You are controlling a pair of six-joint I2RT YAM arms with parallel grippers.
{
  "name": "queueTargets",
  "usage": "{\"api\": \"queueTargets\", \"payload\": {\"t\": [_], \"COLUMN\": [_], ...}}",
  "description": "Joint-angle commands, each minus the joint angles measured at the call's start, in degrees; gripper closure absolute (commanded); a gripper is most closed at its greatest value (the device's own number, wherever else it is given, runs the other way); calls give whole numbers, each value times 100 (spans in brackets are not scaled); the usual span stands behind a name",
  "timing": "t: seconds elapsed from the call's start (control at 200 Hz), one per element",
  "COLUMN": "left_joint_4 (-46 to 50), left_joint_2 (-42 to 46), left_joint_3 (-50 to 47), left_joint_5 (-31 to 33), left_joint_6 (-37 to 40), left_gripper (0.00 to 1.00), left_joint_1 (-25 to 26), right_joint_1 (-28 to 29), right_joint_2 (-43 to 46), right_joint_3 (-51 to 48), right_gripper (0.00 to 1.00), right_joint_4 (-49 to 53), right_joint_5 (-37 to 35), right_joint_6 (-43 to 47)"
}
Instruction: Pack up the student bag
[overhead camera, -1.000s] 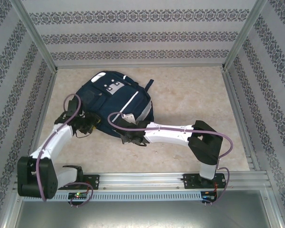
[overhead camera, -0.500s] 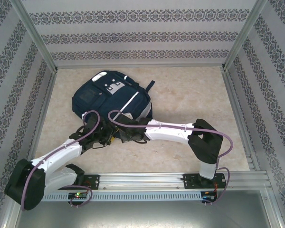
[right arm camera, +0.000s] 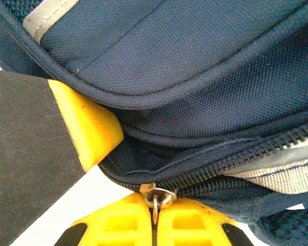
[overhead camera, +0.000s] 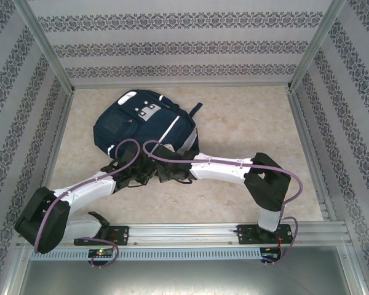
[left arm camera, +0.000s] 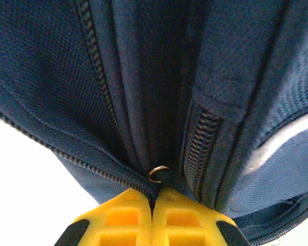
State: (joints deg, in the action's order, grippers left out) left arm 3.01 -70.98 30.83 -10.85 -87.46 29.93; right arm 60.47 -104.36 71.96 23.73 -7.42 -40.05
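My left gripper has the bag's fabric between its fingers and should draw it sideways away from the right gripper, which holds the zip pull, then release the fabric.
The student bag lies flat on the table at the back left, navy blue with white stripes and a grey buckle patch. Both grippers sit side by side at its near edge. My left gripper is shut, its yellow tips pinching dark bag fabric just below a small metal ring where two zips meet. My right gripper is shut on a metal zip pull, whose ring stands between the fingertips. One yellow finger of the left gripper presses against the bag close beside it.
The beige table stretches to the right of the bag. Patterned walls and aluminium posts enclose the space. The right arm's elbow rests low at the near right; purple cables loop over both wrists.
My left arm has swung from the bag's left side to its near edge, beside the right gripper. The bag's near end has shifted slightly. The right gripper has barely moved.
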Motion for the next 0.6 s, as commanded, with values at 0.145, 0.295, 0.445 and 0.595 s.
{"api": "queueTargets", "payload": {"t": [0.145,0.295,0.445,0.595], "left_joint_4": [2043,3008,3408,3361], "left_joint_2": [438,966,995,677], "left_joint_3": [255,514,824,1071], "left_joint_5": [733,1091,901,519], "left_joint_6": [383,987,1745,2432], "left_gripper": [100,100,100,100], "left_joint_1": [-533,-1168,-2075,-2929], "right_joint_1": [-198,-359,-578,-633], "right_joint_2": [488,621,730,739], "right_joint_3": [-315,-501,-647,-596], "right_gripper": [100,100,100,100], "right_joint_4": [-126,-70,-69,-70], "right_joint_5": [-84,-165,-185,-150], "right_joint_6": [59,94,103,142]}}
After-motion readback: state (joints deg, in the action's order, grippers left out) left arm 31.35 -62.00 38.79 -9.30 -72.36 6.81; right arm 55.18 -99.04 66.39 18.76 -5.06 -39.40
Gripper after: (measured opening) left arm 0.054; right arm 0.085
